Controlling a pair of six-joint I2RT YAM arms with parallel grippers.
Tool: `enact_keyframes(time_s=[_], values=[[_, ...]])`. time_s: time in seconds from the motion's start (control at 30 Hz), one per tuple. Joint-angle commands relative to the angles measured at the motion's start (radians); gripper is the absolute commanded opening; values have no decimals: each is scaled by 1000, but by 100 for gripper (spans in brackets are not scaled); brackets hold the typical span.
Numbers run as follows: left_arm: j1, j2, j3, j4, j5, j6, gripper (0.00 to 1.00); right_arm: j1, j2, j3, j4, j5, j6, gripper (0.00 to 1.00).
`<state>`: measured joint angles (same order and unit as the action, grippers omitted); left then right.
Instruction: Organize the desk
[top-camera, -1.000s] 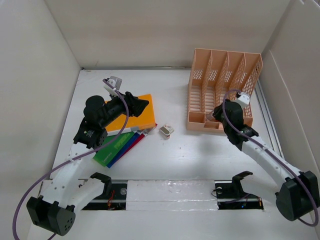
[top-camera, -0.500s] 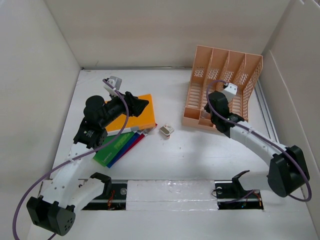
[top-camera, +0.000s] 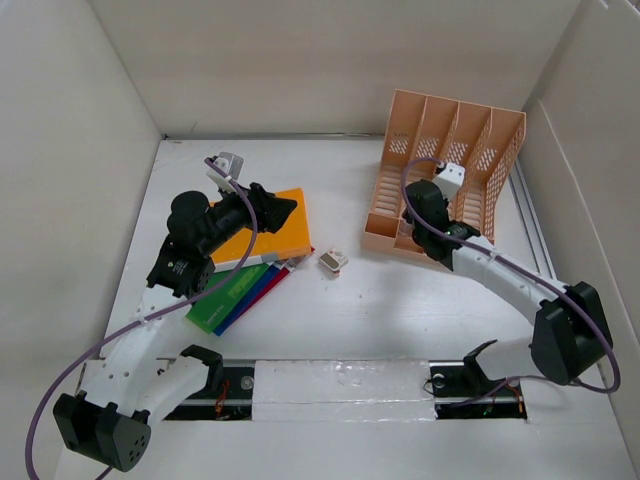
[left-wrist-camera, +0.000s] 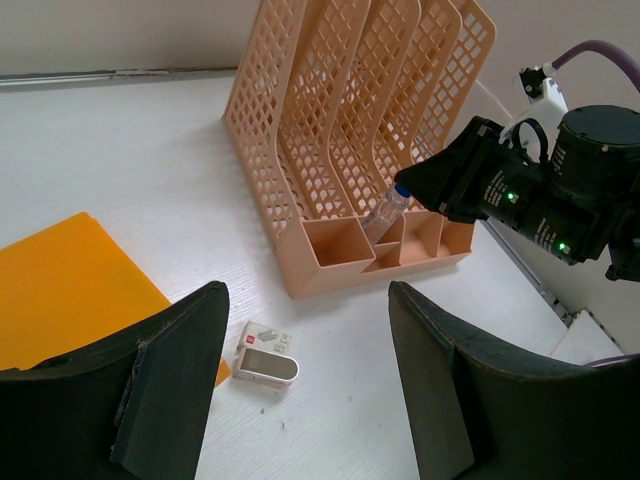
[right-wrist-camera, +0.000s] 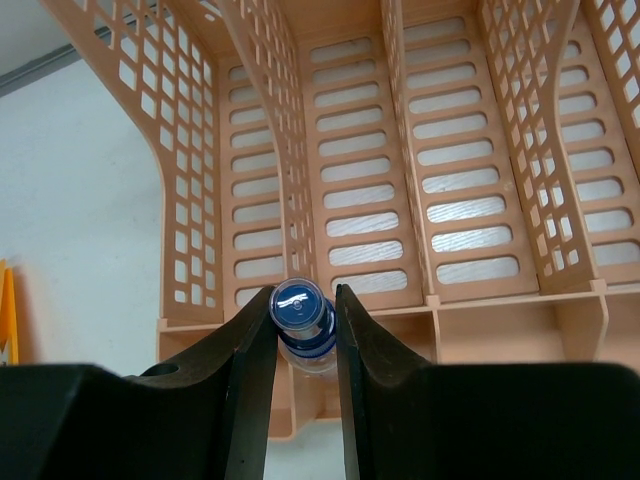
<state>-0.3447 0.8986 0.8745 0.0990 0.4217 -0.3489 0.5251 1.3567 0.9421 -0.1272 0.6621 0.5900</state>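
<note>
I will next shift and turn my right gripper over the rack's empty front section (right-wrist-camera: 515, 335) and release the bottle (right-wrist-camera: 300, 303), because that section lies below, toward the right in the wrist view.
The white desk (top-camera: 400, 310) carries a peach slotted file rack (top-camera: 455, 165) at the back right, standing skewed. My right gripper (top-camera: 412, 207) is at the rack's front left corner. In the right wrist view it (right-wrist-camera: 303, 322) is shut on a small clear blue-capped bottle (right-wrist-camera: 300, 303) that leans in a front compartment of the rack (right-wrist-camera: 450, 180). The left wrist view shows the bottle (left-wrist-camera: 386, 210) too. My left gripper (top-camera: 286, 212) is open and empty above an orange book (top-camera: 285, 238). A small white box (top-camera: 333, 261) lies between the book and the rack.
Green, blue and red folders (top-camera: 235, 292) lie fanned under the orange book. White wall panels (top-camera: 70, 150) close in the desk on three sides. A small grey-white camera (top-camera: 228, 163) sits on my left wrist. The white box (left-wrist-camera: 265, 358) lies below my left gripper (left-wrist-camera: 305, 370).
My right arm has swung left and farther in. The rack has turned and its front left corner has slid left with the gripper. The left arm has not moved.
</note>
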Motion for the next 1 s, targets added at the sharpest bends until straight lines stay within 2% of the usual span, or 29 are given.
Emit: enact_keyframes(time_s=[0.0,0.2,0.53,0.73,0.97], values=[[3,-26,-2,45,14,7,60,13,48,18,-92,-41,-16,0],[3,-23,0,44,15,7,60,23,136,53,-91,-78,-19,0],[3,-29,-2,39,6,4,60,101,124,41,-129,69,-15,0],[3,-29,-3,39,17,1,60,170,183,44,-189,116,37,0],[3,-30,-5,39,20,1,60,139,145,32,-174,103,59,0]])
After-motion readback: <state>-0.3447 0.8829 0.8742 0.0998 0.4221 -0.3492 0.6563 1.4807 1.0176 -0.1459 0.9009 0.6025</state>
